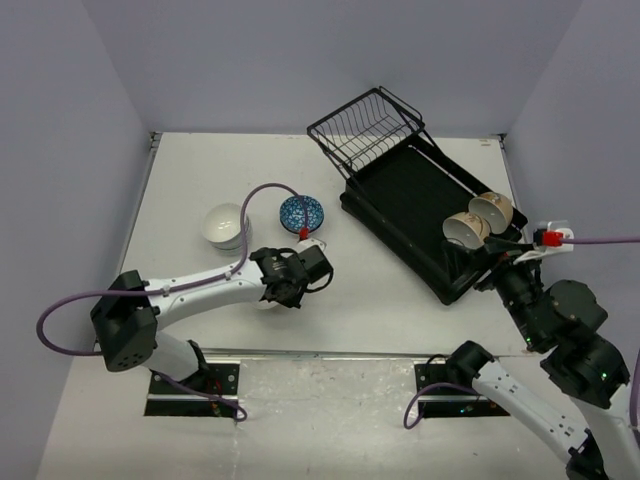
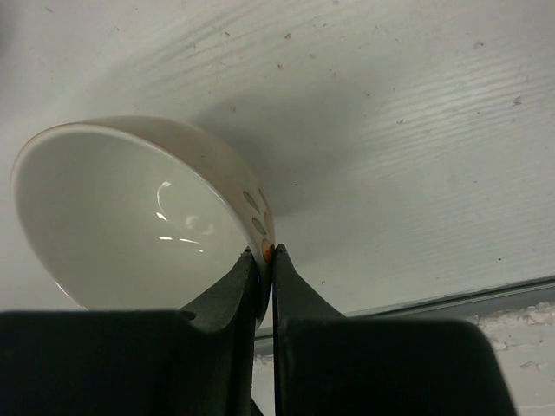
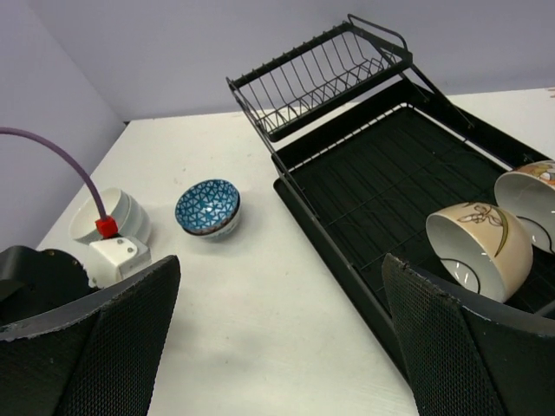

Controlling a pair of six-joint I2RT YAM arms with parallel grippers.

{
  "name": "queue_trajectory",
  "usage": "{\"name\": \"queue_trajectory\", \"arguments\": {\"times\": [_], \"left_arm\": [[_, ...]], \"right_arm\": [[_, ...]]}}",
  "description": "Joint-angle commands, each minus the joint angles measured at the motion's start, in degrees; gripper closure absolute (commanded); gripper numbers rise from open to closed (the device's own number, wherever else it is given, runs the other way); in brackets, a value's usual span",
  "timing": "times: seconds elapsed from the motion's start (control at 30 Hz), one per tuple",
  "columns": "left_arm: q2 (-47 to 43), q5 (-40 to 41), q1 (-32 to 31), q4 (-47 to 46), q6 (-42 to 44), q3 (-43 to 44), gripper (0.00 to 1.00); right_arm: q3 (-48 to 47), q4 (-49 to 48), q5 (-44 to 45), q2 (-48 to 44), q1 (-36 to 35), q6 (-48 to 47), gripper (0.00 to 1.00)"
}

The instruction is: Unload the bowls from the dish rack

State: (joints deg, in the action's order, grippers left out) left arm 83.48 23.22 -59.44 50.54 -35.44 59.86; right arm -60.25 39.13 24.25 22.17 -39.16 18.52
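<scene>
The held bowl hangs tilted above the bare tabletop in front of the blue-patterned bowl, so my left gripper needs to go down there and let go of the bowl's rim.
My left gripper (image 2: 267,256) is shut on the rim of a bowl (image 2: 130,217), white inside with a pinkish patterned outside, held tilted just above the table. In the top view this gripper (image 1: 287,283) is in front of the blue-patterned bowl (image 1: 301,212). The black dish rack (image 1: 400,195) has its wire basket (image 1: 365,125) at the far end. Two cream bowls (image 1: 465,230) (image 1: 492,208) lie tilted at the tray's near end. My right gripper (image 3: 277,334) is open and empty, near the tray's near corner, with the cream bowls (image 3: 477,247) just behind it.
A stack of plain white bowls (image 1: 225,225) stands left of the blue bowl (image 3: 208,208) on the white table. Purple walls close in the sides and back. The table's front edge (image 2: 451,295) runs close in front of the held bowl.
</scene>
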Motion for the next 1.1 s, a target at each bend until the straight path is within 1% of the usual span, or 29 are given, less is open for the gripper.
{"name": "queue_trajectory", "arguments": {"times": [0.0, 0.07, 0.27, 0.37, 0.4, 0.43, 0.47, 0.5, 0.57, 0.6, 0.63, 0.67, 0.7, 0.83, 0.87, 0.9, 0.93, 0.97, 1.0, 1.07], "left_arm": [[0.8, -1.77, 2.13, -2.64, 6.17, -0.96, 1.0], [2.64, -2.48, 3.45, -4.05, 7.49, -1.06, 1.0], [6.25, -2.22, 3.72, -4.05, 9.07, 2.1, 1.0], [6.95, -1.78, 3.72, -4.57, 9.51, 2.02, 1.0], [7.04, -1.69, 3.8, -4.84, 9.51, 1.76, 0.99], [7.04, -1.78, 3.98, -5.28, 9.6, 1.58, 0.94], [6.87, -1.34, 3.98, -5.45, 9.6, 1.23, 0.67], [6.69, -1.08, 3.98, -5.46, 9.34, 1.14, 0.54], [5.65, -0.9, 3.98, -5.46, 8.81, 1.31, 0.4], [5.12, -0.03, 3.98, -5.11, 8.46, 1.58, 0.26], [4.24, 0.24, 3.98, -5.02, 7.85, 1.84, 0.22], [2.06, 0.77, 3.98, -4.93, 7.58, 2.54, 0.14], [0.82, 1.21, 3.98, -4.84, 7.32, 2.98, 0.0], [-7.0, 3.75, 3.98, -6.15, 4.17, 5.71, 0.0], [-10.67, 4.19, 3.98, -7.64, 3.37, 5.89, 0.0], [-12.54, 3.94, 3.98, -12.27, 1.19, 5.63, 0.0], [-16.3, 1.5, 3.98, -15.53, 0.64, 3.54, 0.0], [-17.99, 0.08, 3.98, -18.7, 0.11, 2.56, 0.0], [-19.48, -0.89, 3.98, -23.34, -1.28, 1.5, 0.0], [-23.62, -0.47, 3.98, -25.58, -2.35, -0.53, 0.0]], "right_arm": [[1.1, -0.81, -2.54, 0.85, -0.13, -0.68, 0.01], [1.45, -0.82, -2.19, 1.38, -0.13, -0.94, 0.01], [0.48, -0.11, -2.8, 4.98, -0.13, -2.09, 0.01], [0.92, -0.2, -3.51, 6.12, -0.13, -2.09, 0.01], [1.01, -0.2, -3.51, 6.21, -0.13, -2.09, 0.01], [1.01, -0.2, -3.51, 6.39, -0.04, -2.09, 0.01], [1.01, -0.11, -3.42, 6.56, -0.13, -2.09, 0.01], [0.92, -0.02, -3.25, 6.91, -0.13, -2.18, 0.01], [0.57, 0.33, -3.33, 7.62, -0.13, -2.7, 0.01], [0.31, 0.76, -3.25, 8.84, -0.13, -3.14, 0.01], [-0.21, 1.2, -2.9, 9.55, -0.13, -3.32, 0.01], [-0.48, 1.99, -2.28, 10.51, -0.13, -3.49, 0.01], [-0.74, 2.43, -1.67, 11.39, -0.13, -3.76, 0.01], [-1.36, 3.4, 4.55, 17.44, -0.13, -5.07, 0.01], [-1.45, 3.84, 6.06, 18.6, -0.13, -5.51, 0.01], [-2.15, 4.45, 7.9, 19.83, -0.13, -5.95, 0.01], [-2.41, 4.98, 12.62, 21.75, -0.13, -6.3, 0.01], [-2.5, 4.99, 15.1, 22.55, -0.13, -7.0, 0.01], [-2.07, 4.55, 17.56, 23.26, -0.04, -9.45, 0.01], [-0.32, 1.75, 23.44, 25.1, 0.13, -14.37, 0.01]]}}
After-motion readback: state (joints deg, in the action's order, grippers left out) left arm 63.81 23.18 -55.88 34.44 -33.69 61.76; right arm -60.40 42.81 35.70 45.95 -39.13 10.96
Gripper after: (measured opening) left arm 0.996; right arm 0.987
